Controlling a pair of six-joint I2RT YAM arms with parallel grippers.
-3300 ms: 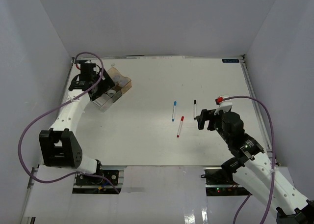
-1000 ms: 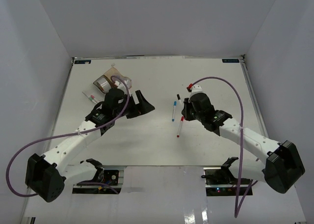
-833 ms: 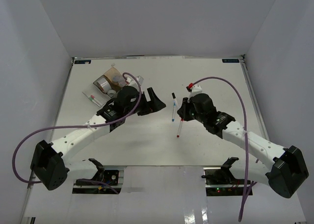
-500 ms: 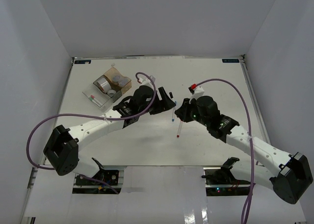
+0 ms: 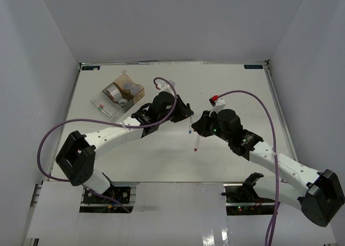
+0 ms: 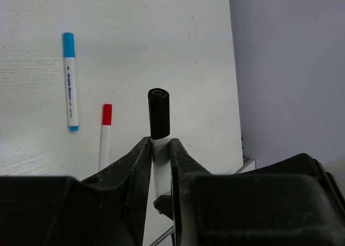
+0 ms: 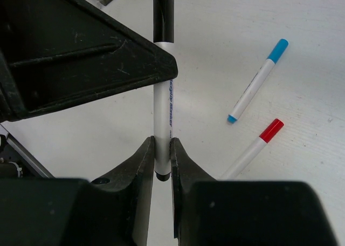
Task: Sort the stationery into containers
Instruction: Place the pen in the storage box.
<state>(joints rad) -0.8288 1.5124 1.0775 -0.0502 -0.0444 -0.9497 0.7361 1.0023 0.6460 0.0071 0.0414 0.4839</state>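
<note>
Next, my left gripper swings across and down to release the white marker, as the clear box of markers is below, to the gripper's left in the top view.
Above the middle of the table, a white marker with a black cap (image 7: 163, 95) is held by both grippers at once. My right gripper (image 7: 163, 146) is shut on its tail end. My left gripper (image 6: 160, 144) is shut on the body just below the black cap (image 6: 158, 112). In the top view the two grippers, left (image 5: 186, 113) and right (image 5: 200, 123), meet nose to nose. A blue-capped marker (image 6: 70, 89) and a red-capped marker (image 7: 252, 147) lie on the table beneath them. The containers (image 5: 109, 107) stand at the far left.
The amber box (image 5: 131, 86) holds small round things, and a silvery tape ring (image 5: 112, 92) sits beside it. A clear box at the cluster's near left holds slim markers. The left arm stretches across the table from the left.
My left arm swung right from the containers to the marker held up by my right gripper. Its jaws went from open to shut on the marker. The right gripper kept its hold.
</note>
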